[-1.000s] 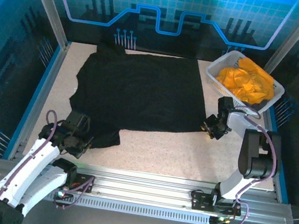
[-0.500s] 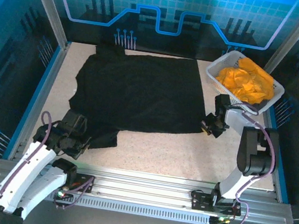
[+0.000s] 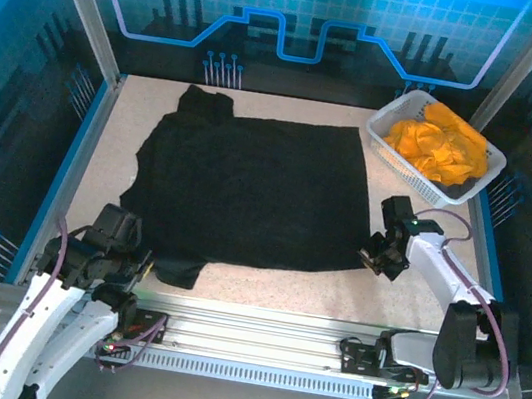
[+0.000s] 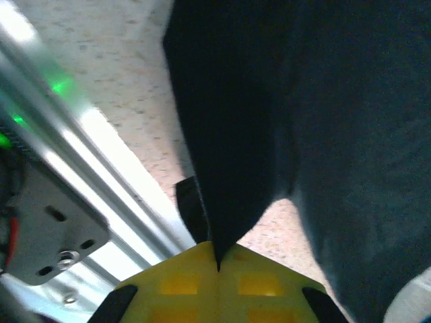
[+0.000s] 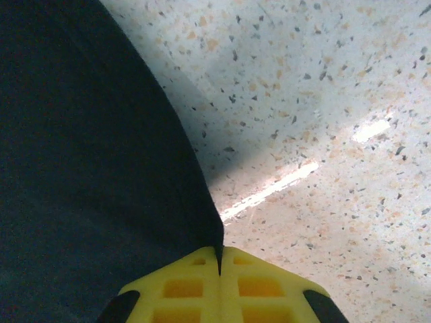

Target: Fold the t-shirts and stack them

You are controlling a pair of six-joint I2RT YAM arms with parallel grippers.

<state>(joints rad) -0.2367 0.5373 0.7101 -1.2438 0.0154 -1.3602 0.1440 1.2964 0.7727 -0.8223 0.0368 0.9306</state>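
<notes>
My left gripper holds the pinched near corner. Next it will lift the corner, carry it outward above the unfolded shirt's collar end, then lower it and let it go.
The black t-shirt lies spread over the middle of the table, its collar end at the far left. At the shirt's near left corner my left gripper is shut on the cloth; the left wrist view shows the black t-shirt pinched between the yellow pads. My right gripper is shut on the near right corner, where the black t-shirt runs into the closed yellow pads. Orange-yellow t-shirts are heaped in the basket at the far right.
The white lattice basket stands at the far right corner. A metal rail runs along the near edge, close to the left gripper. Blue frame walls enclose the speckled table.
Both grippers have pulled the shirt's near edge toward the front of the table. The whole shirt slid nearer and its far edge left the back wall.
</notes>
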